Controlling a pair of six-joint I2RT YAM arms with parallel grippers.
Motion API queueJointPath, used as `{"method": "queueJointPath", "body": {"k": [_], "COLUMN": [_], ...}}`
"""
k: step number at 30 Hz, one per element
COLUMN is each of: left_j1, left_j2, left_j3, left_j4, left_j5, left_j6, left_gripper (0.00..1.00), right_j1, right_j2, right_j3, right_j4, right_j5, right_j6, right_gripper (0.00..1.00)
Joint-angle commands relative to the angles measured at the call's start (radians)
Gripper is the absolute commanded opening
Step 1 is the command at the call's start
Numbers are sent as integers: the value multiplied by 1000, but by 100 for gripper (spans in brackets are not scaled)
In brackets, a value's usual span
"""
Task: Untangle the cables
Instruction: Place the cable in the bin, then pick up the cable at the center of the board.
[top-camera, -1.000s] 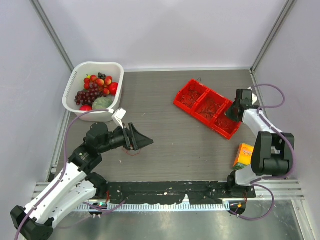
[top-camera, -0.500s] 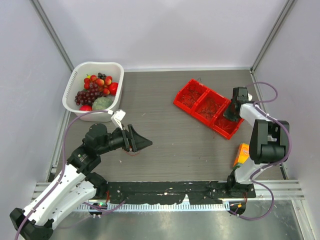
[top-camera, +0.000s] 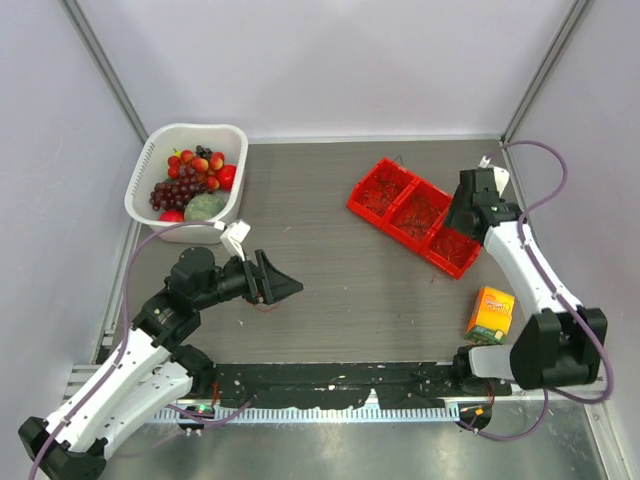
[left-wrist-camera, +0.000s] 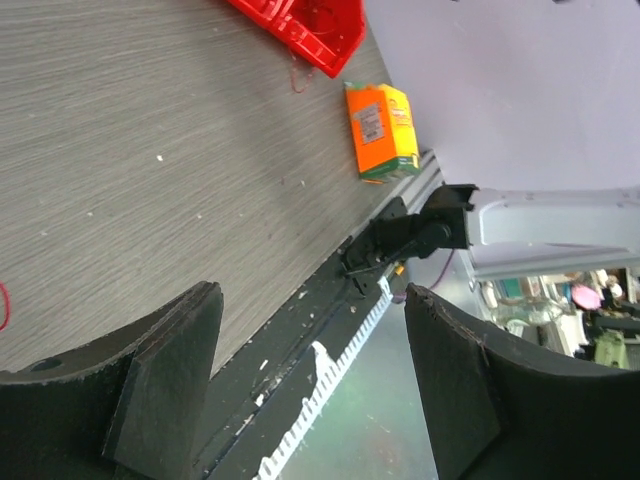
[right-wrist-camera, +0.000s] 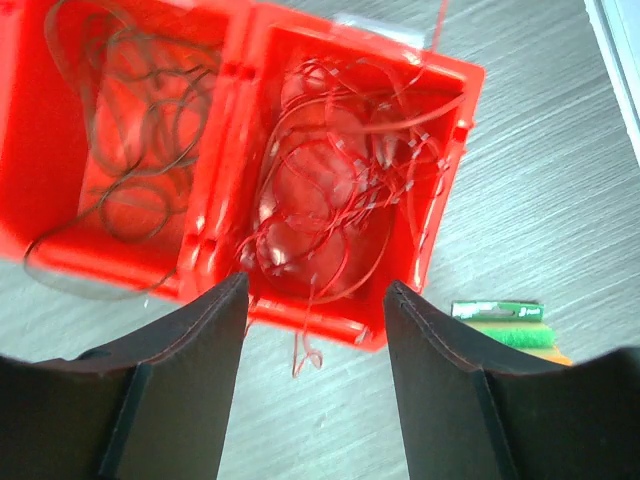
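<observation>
Next, my right gripper swings away from the tray (top-camera: 368, 205), to the left in the top view, and down onto the small red wire loop, still unsorted.
The cables are thin wires sorted in a red three-bin tray (top-camera: 368, 205). Red wires (right-wrist-camera: 335, 190) fill the end bin and dark wires (right-wrist-camera: 125, 130) lie in the bin beside it. One red strand (right-wrist-camera: 303, 352) hangs over the end bin's rim onto the table. My right gripper (right-wrist-camera: 315, 290) hovers open above that rim (right-wrist-camera: 300, 320), holding nothing; from above it (top-camera: 462, 215) is over the tray's right end. A small loop of red wire (top-camera: 262, 305) lies on the table under my left gripper (top-camera: 278, 285), which is open and empty, and it shows at the edge (left-wrist-camera: 3, 305) of the left wrist view.
A white basket (top-camera: 237, 150) of fruit stands at the back left. An orange carton (top-camera: 490, 313) lies near the right arm's base, also visible from the left wrist (left-wrist-camera: 383, 130). A black rail (top-camera: 340, 380) runs along the table's near edge.
My right gripper has opened above the end bin and its arm has risen. The left arm has barely moved.
</observation>
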Motion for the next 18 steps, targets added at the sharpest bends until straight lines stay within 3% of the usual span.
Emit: {"method": "queueJointPath", "body": {"k": [1,6,9,13,18], "left_j1": [-4,-3,-4,-3,-3], "left_j2": [-49,-195,-293,-400,-511], "left_j3": [73,93,105,128,153], "left_j4": [-94,-189,-250,-341,-425], "left_j5": [-127,-348,-432,-520,-576], "left_j6": [54,60,63,52,40], "left_gripper": [78,85,87,88,90], "right_j1": [245,560,738,875,988], "right_j2": [-133,-95,14,256,505], "right_j3": [-5,7,-21,97,272], "right_j4": [-56,80,347,486,496], "right_j5": [114,-39,-154,-216,-242], "right_j6": [-22,74,145,162,114], "right_gripper": [63,63,66,67,67]}}
